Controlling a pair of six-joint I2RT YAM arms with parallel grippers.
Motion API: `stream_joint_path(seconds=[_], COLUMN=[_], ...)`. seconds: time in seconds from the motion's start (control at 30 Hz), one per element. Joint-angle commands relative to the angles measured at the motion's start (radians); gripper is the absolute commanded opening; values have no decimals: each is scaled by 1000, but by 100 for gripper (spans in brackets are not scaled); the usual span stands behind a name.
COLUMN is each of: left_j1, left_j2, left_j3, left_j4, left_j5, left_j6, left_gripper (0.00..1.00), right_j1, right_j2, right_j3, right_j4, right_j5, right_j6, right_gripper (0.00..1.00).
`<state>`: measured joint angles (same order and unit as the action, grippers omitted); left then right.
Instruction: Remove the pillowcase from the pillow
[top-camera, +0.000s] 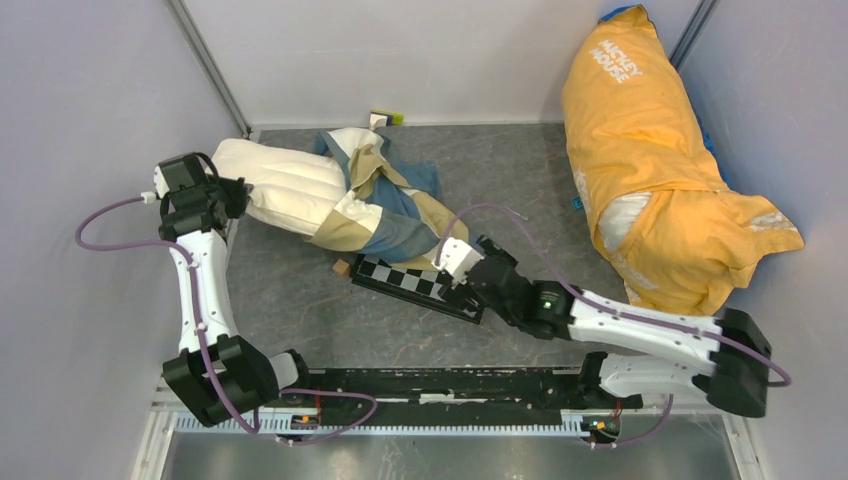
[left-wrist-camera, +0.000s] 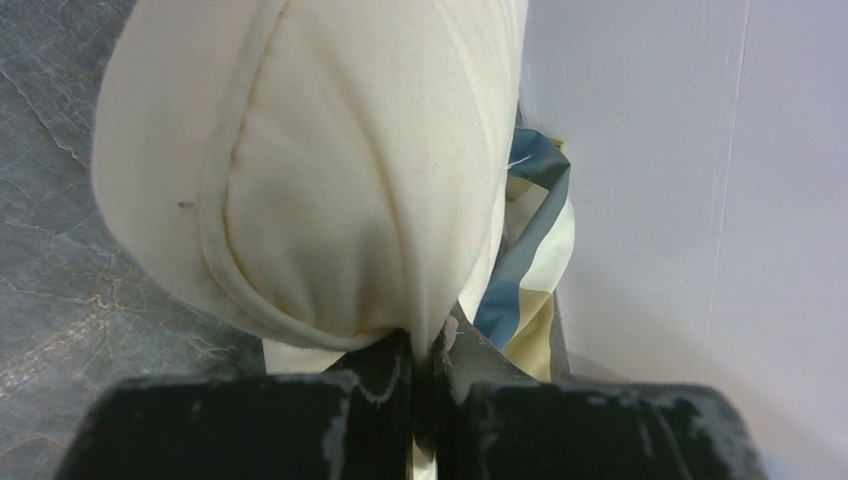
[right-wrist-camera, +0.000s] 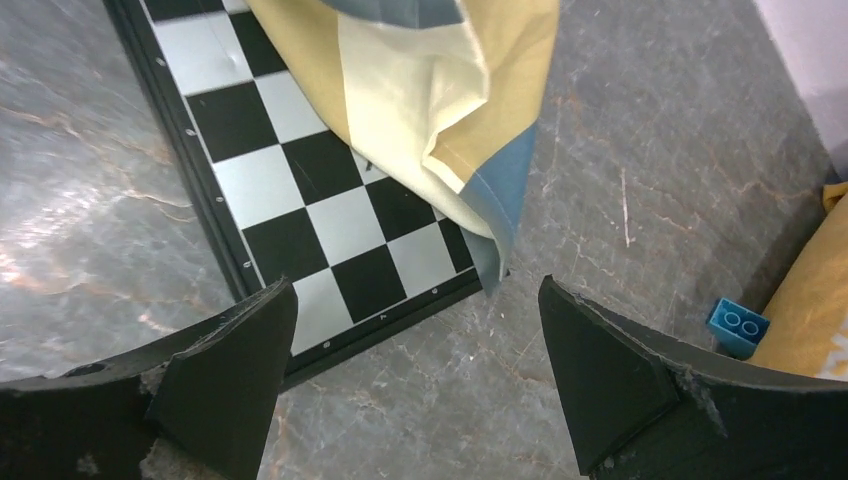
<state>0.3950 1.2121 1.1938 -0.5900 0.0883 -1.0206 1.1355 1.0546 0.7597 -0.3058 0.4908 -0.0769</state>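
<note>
My right gripper will next move outward and down to close on the pillowcase's corner point (right-wrist-camera: 494, 262), because that point hangs free, outward of and below the gripper.
The cream-white pillow (top-camera: 285, 185) lies at the back left of the table, its left half bare. The blue, tan and cream checked pillowcase (top-camera: 385, 205) is bunched around its right half. My left gripper (top-camera: 237, 197) is shut on the pillow's left end; in the left wrist view the pillow (left-wrist-camera: 330, 190) is pinched between the fingers (left-wrist-camera: 375, 375), with pillowcase (left-wrist-camera: 530, 260) behind it. My right gripper (top-camera: 452, 262) is open and empty, just off the pillowcase's lower right corner (right-wrist-camera: 470, 130), which drapes over the checkerboard (right-wrist-camera: 300, 190).
A black-and-white checkerboard (top-camera: 415, 283) lies in the middle under the pillowcase's edge. A big orange "Mickey Mouse" bundle (top-camera: 650, 160) fills the back right. A small blue brick (right-wrist-camera: 740, 325) lies beside it. Walls close in on the left, back and right.
</note>
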Motion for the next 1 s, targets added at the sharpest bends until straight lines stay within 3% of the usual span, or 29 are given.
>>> stream_joint_path(seconds=[0.0, 0.37, 0.57, 0.63, 0.77, 0.83, 0.9, 0.97], left_j1=[-3, -1, -1, -2, -1, -1, -1, 1], left_j2=[-39, -27, -20, -20, -20, -20, -21, -22], left_j3=[46, 34, 38, 39, 40, 42, 47, 55], left_j4=[107, 115, 116, 117, 118, 119, 115, 105], left_j5=[25, 32, 34, 34, 34, 33, 26, 12], left_j6=[-5, 18, 21, 23, 22, 25, 27, 27], left_gripper=[2, 2, 2, 2, 2, 2, 2, 2], right_j1=[-73, -359, -405, -416, -443, -448, -450, -453], right_j2=[170, 335, 439, 453, 453, 427, 388, 341], right_j3=[71, 68, 86, 78, 70, 72, 74, 82], right_j4=[114, 311, 321, 329, 343, 343, 339, 327], right_j5=[6, -418, -488, -488, -488, -450, -385, -304], right_j6=[-77, -70, -71, -61, -29, -15, -3, 10], right_gripper=[98, 98, 97, 86, 28, 8, 0, 0])
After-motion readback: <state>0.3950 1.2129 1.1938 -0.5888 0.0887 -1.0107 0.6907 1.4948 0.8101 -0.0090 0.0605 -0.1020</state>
